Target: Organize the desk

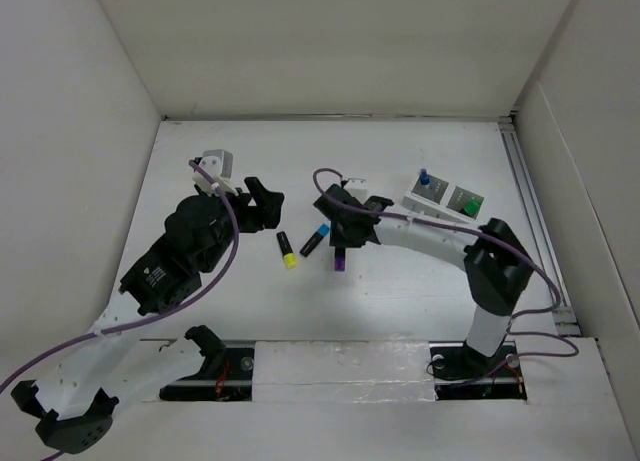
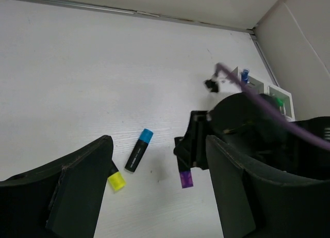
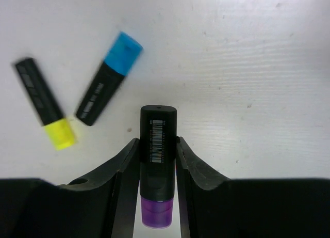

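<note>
My right gripper should next move up and to the right in the top view, over the green marker's compartment, and let go there, because the compartment still has space.
My right gripper (image 3: pixel 158 145) is shut on a black marker with a purple cap (image 3: pixel 158 140), its fingers pressed against both sides of the barrel. From above, this marker (image 1: pixel 341 262) is at the middle of the white desk (image 1: pixel 400 296), cap toward the arm bases. A blue-capped marker (image 1: pixel 315 239) and a yellow-capped marker (image 1: pixel 287 250) lie loose just to its left. My left gripper (image 2: pixel 160 160) is open above them with nothing between its fingers. In the left wrist view, the blue-capped marker (image 2: pixel 138 150) and the yellow cap (image 2: pixel 116 181) lie below it.
A small white compartmented holder (image 1: pixel 445 198) stands at the right rear with a blue marker (image 1: pixel 423 179) and a green one (image 1: pixel 468 208) upright in it. White panel walls close the desk on three sides, and a metal rail (image 1: pixel 530 211) runs along the right wall.
</note>
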Available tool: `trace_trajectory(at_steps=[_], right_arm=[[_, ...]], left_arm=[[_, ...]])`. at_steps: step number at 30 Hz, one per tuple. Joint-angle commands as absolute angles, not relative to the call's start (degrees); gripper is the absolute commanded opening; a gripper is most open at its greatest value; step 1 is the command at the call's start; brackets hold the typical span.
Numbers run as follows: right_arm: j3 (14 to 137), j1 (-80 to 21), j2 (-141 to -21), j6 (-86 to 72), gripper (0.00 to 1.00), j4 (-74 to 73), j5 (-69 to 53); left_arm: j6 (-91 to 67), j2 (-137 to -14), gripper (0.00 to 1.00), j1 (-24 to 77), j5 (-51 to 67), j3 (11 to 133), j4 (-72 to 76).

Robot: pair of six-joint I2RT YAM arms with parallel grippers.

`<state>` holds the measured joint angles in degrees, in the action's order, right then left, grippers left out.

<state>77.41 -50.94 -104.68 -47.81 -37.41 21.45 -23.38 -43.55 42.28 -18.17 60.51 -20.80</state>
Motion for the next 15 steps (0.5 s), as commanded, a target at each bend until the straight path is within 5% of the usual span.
trace_trajectory(at_steps=[1, 10, 15], right_arm=[[77.88, -48.44, -95.38, -46.32, 0.00, -36.38, 23.81], [71.72, -29.29, -75.52, -39.38, 0.01, -32.18, 24.18], [71.80, -14.10, -74.79, -34.81, 0.01, -29.71, 23.64]], left_arm=[[-23.20, -44.82, 0.69, 42.10, -17.32, 62.93, -17.75], [-23.20, -48.25, 0.69, 42.10, -15.03, 65.21, -16.87], [-22.94, -49.48, 0.69, 42.10, -14.50, 66.88, -16.44]])
